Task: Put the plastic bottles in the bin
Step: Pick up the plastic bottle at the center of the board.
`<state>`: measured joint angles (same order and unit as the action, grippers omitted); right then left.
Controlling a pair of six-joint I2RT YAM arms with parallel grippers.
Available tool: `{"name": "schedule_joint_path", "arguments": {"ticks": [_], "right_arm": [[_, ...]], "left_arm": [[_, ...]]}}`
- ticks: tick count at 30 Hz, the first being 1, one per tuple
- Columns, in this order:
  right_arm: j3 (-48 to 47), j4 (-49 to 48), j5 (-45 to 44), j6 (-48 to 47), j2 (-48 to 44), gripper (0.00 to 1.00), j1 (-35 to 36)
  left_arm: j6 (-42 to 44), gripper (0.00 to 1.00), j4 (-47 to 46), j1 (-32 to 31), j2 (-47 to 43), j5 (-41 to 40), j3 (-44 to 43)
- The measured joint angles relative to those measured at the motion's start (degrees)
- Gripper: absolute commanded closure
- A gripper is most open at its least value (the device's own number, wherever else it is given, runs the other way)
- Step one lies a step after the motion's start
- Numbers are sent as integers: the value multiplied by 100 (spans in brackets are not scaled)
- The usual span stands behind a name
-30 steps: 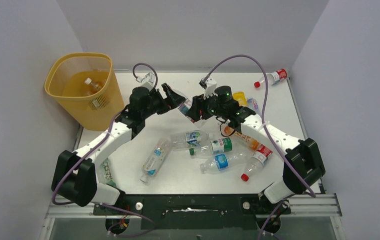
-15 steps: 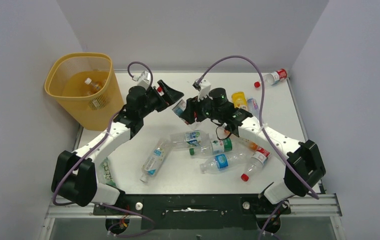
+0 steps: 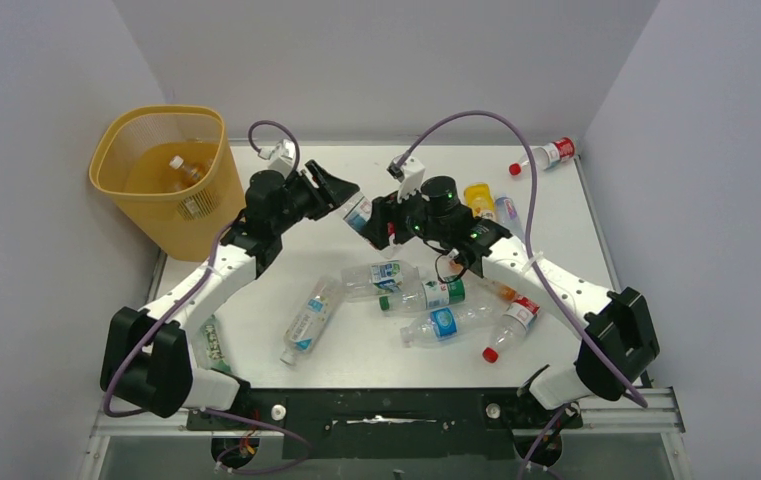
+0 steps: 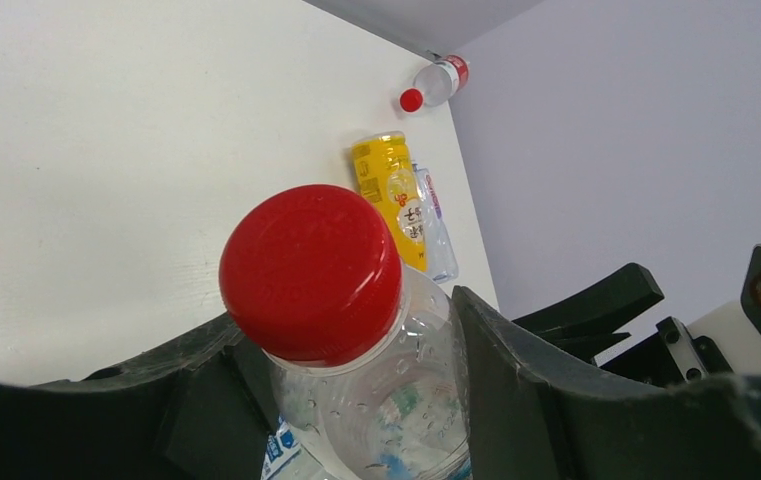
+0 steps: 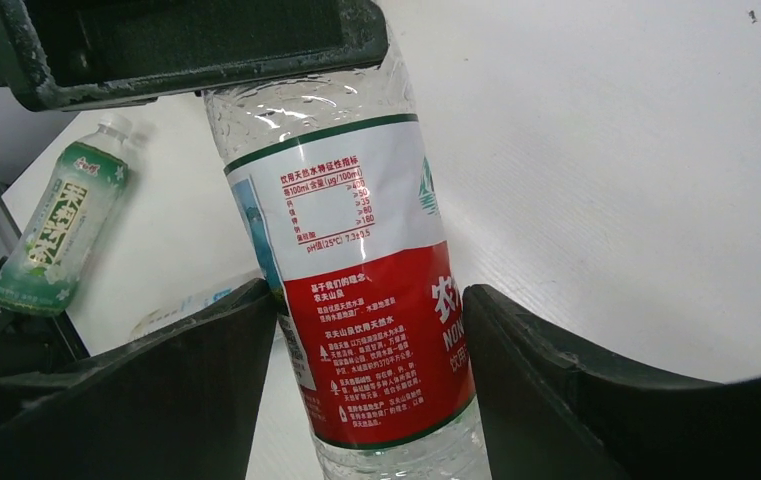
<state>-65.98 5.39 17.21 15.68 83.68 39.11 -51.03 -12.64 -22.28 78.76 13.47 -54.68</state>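
The robot's left gripper should next swing up over the bin's rim to the left in the top view and release the bottle, because the yellow bin's opening [image 3: 163, 153] lies that way.
A clear plastic bottle [image 3: 359, 212] with a red cap [image 4: 311, 270] and a red-and-white label [image 5: 366, 300] hangs over the back middle of the table, between both arms. My left gripper [image 3: 346, 192] is shut on its shoulder just under the cap, with the black fingers [image 4: 516, 370] pressed against the clear plastic. My right gripper [image 5: 368, 295] grips the labelled body from the other end, with both fingers against the label. The yellow bin [image 3: 181, 225] stands at the back left with one bottle [image 3: 184, 170] inside.
Several bottles [image 3: 426, 293] lie in a loose heap at the table's centre, in front of both grippers. A yellow can [image 3: 479, 195] lies behind it and a red-capped bottle [image 3: 546, 155] at the far right corner. A green-label bottle [image 3: 214, 345] lies beside the left arm's base.
My left gripper was open a second ago; it has moved onto the bottle's cap end and shut there. My right arm carried the bottle a little left and toward the front.
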Motion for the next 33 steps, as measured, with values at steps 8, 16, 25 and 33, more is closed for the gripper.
{"name": "schedule_joint_path", "arguments": {"ticks": [8, 16, 25, 33], "right_arm": [[0, 142, -142, 9, -83, 2, 9], [-636, 973, -127, -9, -151, 2, -79], [-2011, 2127, -24, -264, -136, 2, -704], [-1731, 2702, -138, -315, -599, 2, -1196]], "left_arm": [[245, 53, 369, 313, 2, -4, -155], [494, 54, 850, 398, 4, -170, -632], [638, 53, 1784, 400, -52, -586, -911], [1001, 53, 2465, 636, -260, -850, -1526]]}}
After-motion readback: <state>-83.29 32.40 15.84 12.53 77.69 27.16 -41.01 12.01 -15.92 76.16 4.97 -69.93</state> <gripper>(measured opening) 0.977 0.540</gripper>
